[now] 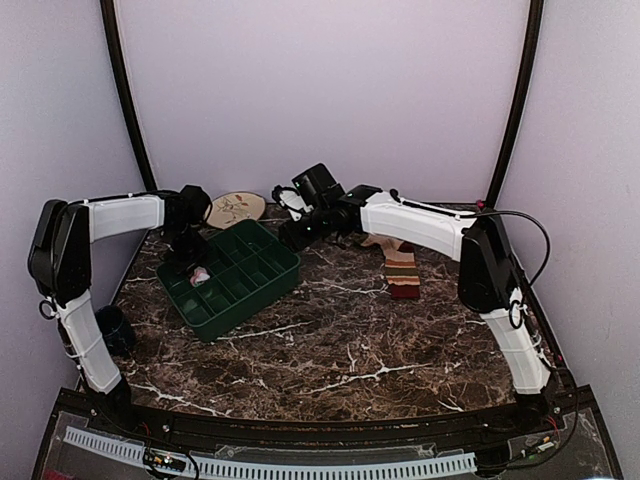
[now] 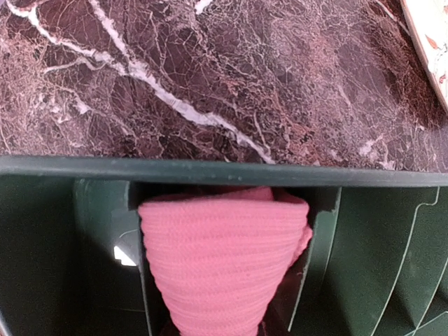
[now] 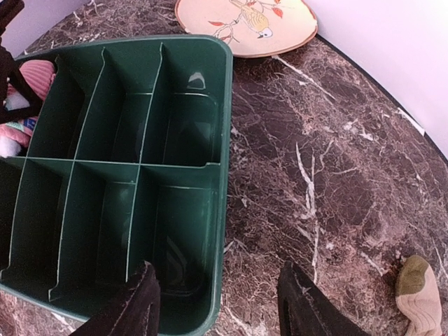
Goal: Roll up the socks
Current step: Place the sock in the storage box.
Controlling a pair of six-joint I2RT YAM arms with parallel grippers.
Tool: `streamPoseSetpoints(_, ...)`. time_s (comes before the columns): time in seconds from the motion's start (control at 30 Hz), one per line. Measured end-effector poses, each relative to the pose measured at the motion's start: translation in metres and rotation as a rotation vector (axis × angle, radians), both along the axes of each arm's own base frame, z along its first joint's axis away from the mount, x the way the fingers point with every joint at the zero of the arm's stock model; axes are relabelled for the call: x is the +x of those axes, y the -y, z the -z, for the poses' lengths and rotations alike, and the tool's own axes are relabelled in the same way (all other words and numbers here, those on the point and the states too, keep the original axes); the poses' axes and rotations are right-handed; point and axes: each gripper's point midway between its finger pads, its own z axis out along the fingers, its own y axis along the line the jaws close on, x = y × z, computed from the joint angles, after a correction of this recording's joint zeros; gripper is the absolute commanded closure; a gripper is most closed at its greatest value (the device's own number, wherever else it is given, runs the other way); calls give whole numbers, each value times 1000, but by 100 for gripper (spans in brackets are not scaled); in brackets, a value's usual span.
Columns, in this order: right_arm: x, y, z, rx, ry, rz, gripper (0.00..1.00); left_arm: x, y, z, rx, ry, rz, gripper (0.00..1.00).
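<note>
The left gripper moves down deeper into that compartment next and releases the bundle, since it's lined up between the dividers but sits high by the tray's rim.
The pink sock is a rolled bundle standing in a compartment at the near-left end of the green divided tray. My left gripper reaches down into that compartment and is shut on the bundle, which narrows toward the fingers; in the left wrist view the fingertips themselves just show at the bottom edge. The tan striped sock lies flat on the marble right of the tray, dark red toe nearest, and one end of it shows in the right wrist view. My right gripper hovers open above the tray's far-right corner, holding nothing.
A round cream plate with a bird design sits behind the tray near the back wall. The tray's rim lies below the right fingers. Bare marble stretches in front of the tray and the striped sock. Walls close in on three sides.
</note>
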Motion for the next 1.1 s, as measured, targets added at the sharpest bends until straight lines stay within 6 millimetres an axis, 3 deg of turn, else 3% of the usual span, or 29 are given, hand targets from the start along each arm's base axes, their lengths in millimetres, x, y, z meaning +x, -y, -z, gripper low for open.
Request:
streamPoseSetpoints(0.37,-4,0,16,-22,-34,-13,44,2,1,16,-35,-32,-2,97)
streamPoseSetpoints(0.47,-4,0,17,-23,-36,-13,44,2,2,20,-47,-40,-3,89)
streamPoseSetpoints(0.57,-4,0,19,-26,-38,-13,44,2,2,22,-58,-43,-5,72)
streamPoseSetpoints(0.83,-5,0,23,-32,-45,-14,44,3,3,22,-77,-42,-17,42)
streamPoseSetpoints(1.1,-5,0,28,-38,-51,-15,44,5,0,8,-68,-14,-25,37)
